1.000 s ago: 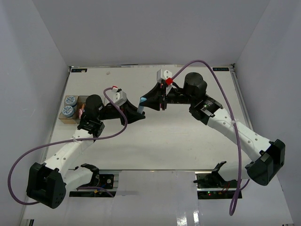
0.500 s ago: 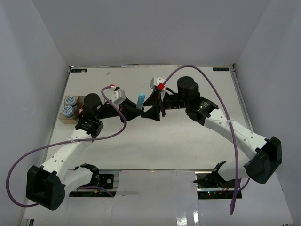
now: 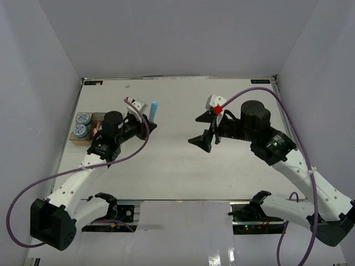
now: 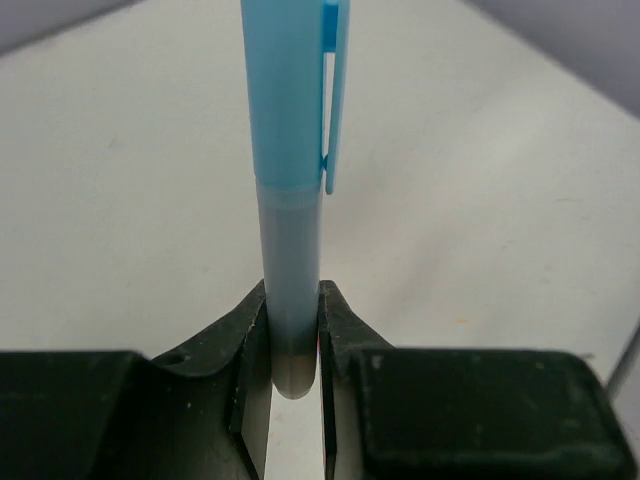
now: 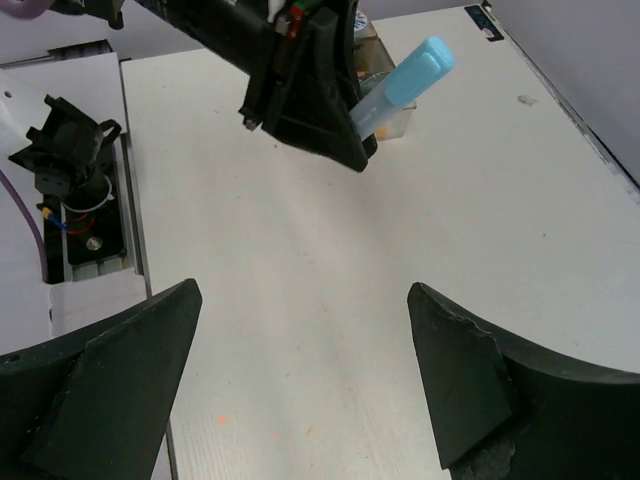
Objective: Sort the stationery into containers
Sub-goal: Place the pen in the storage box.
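Next, my left gripper swings to the left in the top view, tilts downward and lowers over the clear bin (image 3: 98, 123), because the marker is still over bare table.
A light-blue capped marker (image 3: 153, 108) from the stationery stands upright in my left gripper (image 3: 147, 123), which is shut on its lower end. The left wrist view shows the marker (image 4: 291, 150) pinched between both fingers (image 4: 250, 340). My right gripper (image 3: 195, 130) hangs open and holds nothing, well to the right of the marker; below its wide jaws (image 5: 303, 292) there is only bare table. The containers sit at the far left: a tan bin (image 3: 76, 139) holds two blue-and-white rolls (image 3: 83, 118). A clear bin (image 5: 393, 122) shows behind the left gripper (image 5: 310, 90); my left arm mostly hides it from above.
The white table (image 3: 183, 166) ends at walls on the left, right and back. A purple cable (image 3: 66, 174) loops beside my left arm. Mounting hardware (image 5: 75, 190) lies along the near table edge.
My right gripper has opened, let go of the blue marker and pulled back to the right. My left gripper, still shut on the marker, has carried it leftward toward the bins.
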Controlling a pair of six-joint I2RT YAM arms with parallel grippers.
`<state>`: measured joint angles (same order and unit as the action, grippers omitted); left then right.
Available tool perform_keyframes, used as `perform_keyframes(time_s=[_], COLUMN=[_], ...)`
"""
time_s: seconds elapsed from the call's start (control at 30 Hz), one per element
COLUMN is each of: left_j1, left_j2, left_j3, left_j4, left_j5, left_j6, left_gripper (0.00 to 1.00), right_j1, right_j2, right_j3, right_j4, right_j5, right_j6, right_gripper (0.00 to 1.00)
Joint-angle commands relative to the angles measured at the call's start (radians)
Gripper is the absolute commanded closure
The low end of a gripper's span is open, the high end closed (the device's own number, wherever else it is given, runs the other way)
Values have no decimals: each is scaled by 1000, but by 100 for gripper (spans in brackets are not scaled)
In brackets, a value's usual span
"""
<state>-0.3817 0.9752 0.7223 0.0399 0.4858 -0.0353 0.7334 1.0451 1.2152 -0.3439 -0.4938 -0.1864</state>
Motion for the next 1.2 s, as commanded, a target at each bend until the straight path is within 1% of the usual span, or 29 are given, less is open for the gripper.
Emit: perform_keyframes(time_s=[0.0,0.03,0.07,0.1,0.13,0.17,0.2,0.3,0.37,0.53,0.6,0.67,0.7,0.73,0.77,0.87,0.9,1.0,1.03,1.1,1.13,1.17], left_j1=[15,36,53,78,134,164,217,300,332,357,368,374,377,377,379,379,379,379,379,379,379,379], left_j2=[86,112,140,190,210,229,253,292,345,453,476,499,505,508,508,496,490,450,430,350,317,280], left_j3=[89,101,124,134,141,150,152,158,180,226,241,249,258,262,264,275,278,285,292,299,311,316], left_j4=[-270,-338,-374,-399,-440,-452,-457,-456,-454,-460,-462,-462,-465,-463,-463,-465,-465,-475,-482,-498,-506,-523], left_j5=[-376,-479,-525,-545,-558,-555,-552,-544,-532,-549,-559,-578,-582,-581,-575,-564,-555,-540,-520,-491,-437,-417], left_j6=[3,0,-8,-24,-34,-40,-44,-43,-28,8,11,12,14,14,14,8,8,-5,-23,-47,-61,-84], left_gripper=[100,100,100,100,100,100,100,98,96,90,85,78,67,62,54,38,30,21,16,13,9,7], right_j1=[1,0,0,1,0,0,1,0,0,1,0,1,0,1,1,0,1,0,0,1,1,0], right_j2=[-52,-68,-97,-111,-126,-150,-166,-230,-279,-388,-410,-434,-441,-450,-456,-470,-476,-493,-499,-525,-536,-545], right_j3=[-124,-153,-183,-236,-261,-282,-319,-373,-420,-474,-485,-493,-494,-496,-497,-502,-503,-497,-494,-485,-482,-479], right_j4=[-15,-3,18,29,39,49,54,69,66,57,46,34,28,20,17,13,13,13,11,8,5,-4], right_j5=[119,157,175,190,222,233,239,253,255,256,262,268,274,279,287,305,310,346,362,441,469,538], right_j6=[42,63,73,83,103,108,113,122,127,128,122,119,116,114,116,116,117,125,130,137,142,142], right_gripper=[10,10,10,10,10,10,10,10,10,10,10,10,10,10,10,10,10,10,10,10,10,10])
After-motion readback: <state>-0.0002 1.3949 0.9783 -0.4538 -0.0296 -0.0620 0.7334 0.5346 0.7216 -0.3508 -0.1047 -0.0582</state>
